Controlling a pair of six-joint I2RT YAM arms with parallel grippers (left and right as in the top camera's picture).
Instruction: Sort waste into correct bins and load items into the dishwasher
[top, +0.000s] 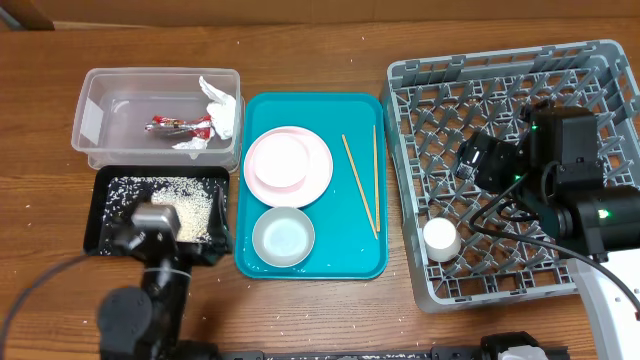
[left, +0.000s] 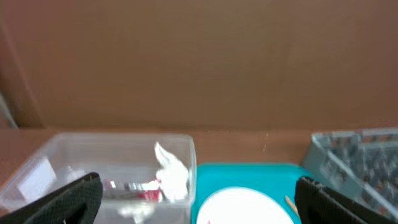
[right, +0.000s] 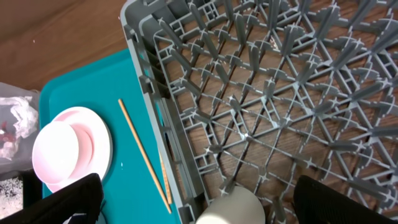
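The white bowl is still on the teal tray, so my right gripper moves from above the rack down to its rack-side rim (top: 311, 238) (right: 104, 218) next.
The clear tub (top: 110, 90) holds the white napkin (top: 222, 108) and the red wrapper (top: 180, 127). The black tray (top: 100, 215) holds rice scraps (top: 185, 205). My left gripper (top: 155, 222) hangs over that tray, open and empty (left: 199, 202). The pink plate (top: 322, 165) with the smaller pink dish (top: 280, 162) on it, the white bowl (top: 283, 236) and the chopsticks (top: 360, 185) lie on the teal tray. The white cup (top: 440, 238) stands in the grey dish rack (top: 400, 150). My right gripper (top: 472, 160) is open above the rack, with the cup (right: 233, 208) below it.
The teal serving tray (top: 350, 255) lies between the bins and the rack. A few rice grains are scattered on the wooden table around the black tray. The right arm's body (top: 585, 195) covers the rack's right side.
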